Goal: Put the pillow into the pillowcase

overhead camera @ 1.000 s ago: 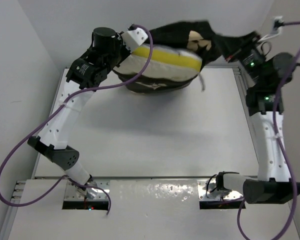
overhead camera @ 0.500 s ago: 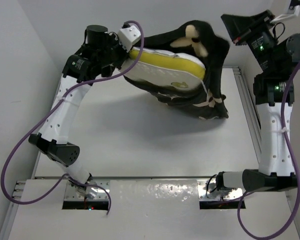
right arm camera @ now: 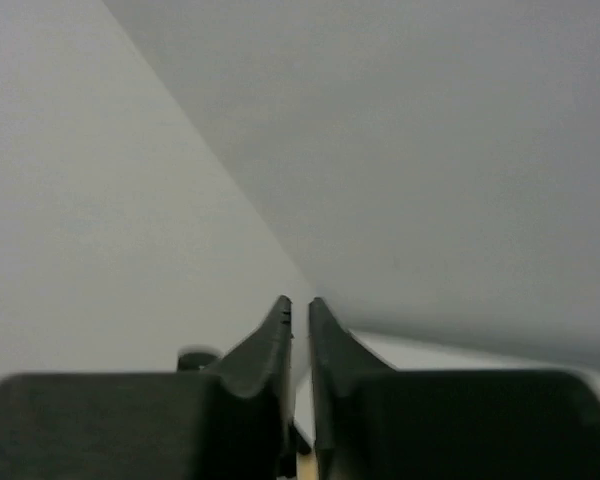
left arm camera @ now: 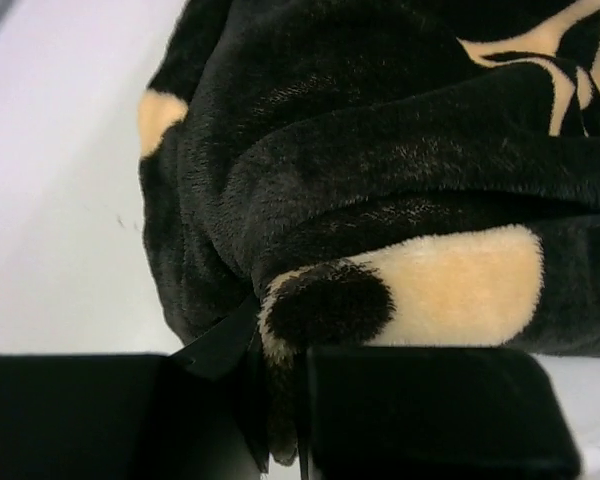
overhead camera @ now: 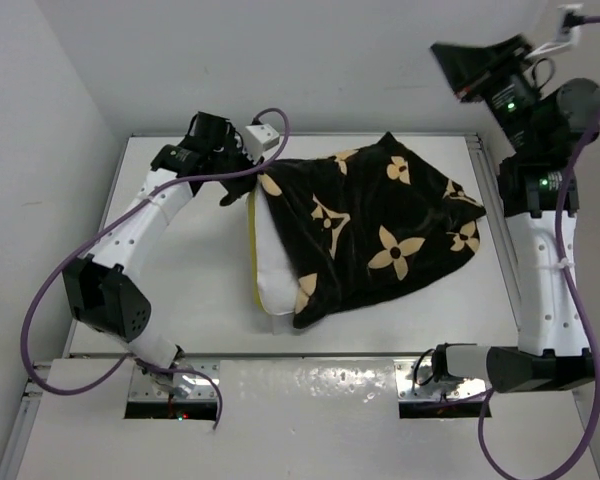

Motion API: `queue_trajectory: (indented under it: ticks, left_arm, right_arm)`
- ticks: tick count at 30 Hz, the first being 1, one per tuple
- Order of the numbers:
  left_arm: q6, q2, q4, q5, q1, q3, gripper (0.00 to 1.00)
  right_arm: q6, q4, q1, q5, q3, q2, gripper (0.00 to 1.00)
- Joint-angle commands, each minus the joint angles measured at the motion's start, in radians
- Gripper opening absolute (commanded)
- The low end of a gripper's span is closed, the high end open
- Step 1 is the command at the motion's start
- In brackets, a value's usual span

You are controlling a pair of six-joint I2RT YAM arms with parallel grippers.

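The pillow's end sticks out, so next I'll raise the pinched corner in my left gripper, then lower and release it over the far tabletop below that gripper.
The black pillowcase (overhead camera: 370, 230) with tan flowers lies spread on the table, covering most of the pillow. Only the pillow's (overhead camera: 268, 272) white left end with a thin yellow band shows, sticking out of the case's left opening. My left gripper (overhead camera: 232, 188) sits low at the case's upper-left corner, shut on a fold of the pillowcase (left arm camera: 400, 150). The plush fabric is pinched between its fingers (left arm camera: 420, 410). My right gripper (overhead camera: 442, 55) is raised high at the back right, clear of the fabric. In the right wrist view this gripper (right arm camera: 298, 305) is shut with nothing between its fingers.
The white table (overhead camera: 180, 300) has bare surface to the left of and in front of the pillow. A metal rail (overhead camera: 485, 200) runs along its right edge beside the right arm. Grey walls close in the back and left sides.
The pillow and case, held up at the back a second ago, have dropped flat onto the table. The right gripper let go and rose. The left gripper came down, still holding the corner.
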Motion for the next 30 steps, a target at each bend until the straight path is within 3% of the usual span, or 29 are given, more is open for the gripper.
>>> queue_trajectory:
  ticks: [1, 3, 4, 7, 11, 16, 22, 24, 26, 27, 30]
  left_arm:
    - [-0.072, -0.031, 0.103, 0.062, -0.009, 0.042, 0.0]
    - [-0.06, -0.028, 0.093, 0.025, -0.024, 0.062, 0.0]
    - [-0.056, -0.023, 0.091, 0.014, -0.029, 0.067, 0.0]
    - [-0.054, -0.012, 0.105, -0.027, -0.011, 0.056, 0.0]
    - [-0.082, -0.009, 0.097, -0.029, 0.018, 0.072, 0.0]
    - [-0.08, -0.023, 0.082, -0.04, 0.026, 0.091, 0.0]
    - [-0.078, -0.023, 0.082, -0.051, 0.034, 0.093, 0.0]
    - [-0.082, -0.021, 0.08, -0.044, 0.035, 0.092, 0.0]
    - [-0.082, -0.021, 0.08, -0.046, 0.035, 0.088, 0.0]
    - [-0.082, -0.023, 0.08, -0.05, 0.035, 0.088, 0.0]
    - [-0.077, -0.024, 0.079, -0.069, 0.037, 0.088, 0.0]
  right_arm:
    - [-0.143, -0.281, 0.081, -0.088, -0.111, -0.011, 0.16]
    - [-0.352, -0.463, 0.125, -0.051, -0.171, 0.006, 0.33]
    - [-0.463, -0.619, 0.185, -0.022, -0.218, 0.03, 0.52]
    - [-0.565, -0.729, 0.341, 0.05, -0.344, 0.035, 0.75]
    - [-0.595, -0.558, 0.545, 0.135, -0.689, -0.099, 0.83]
    - [-0.48, -0.345, 0.583, 0.166, -0.974, -0.183, 0.87]
    - [-0.402, -0.231, 0.715, 0.219, -1.102, -0.157, 0.88]
    - [-0.363, -0.165, 0.722, 0.213, -1.136, -0.158, 0.78]
    - [-0.313, -0.044, 0.731, 0.198, -1.174, -0.155, 0.61]
    - [-0.3, -0.013, 0.739, 0.196, -1.174, -0.151, 0.4]
    - [-0.276, -0.01, 0.739, 0.211, -1.148, -0.167, 0.05]
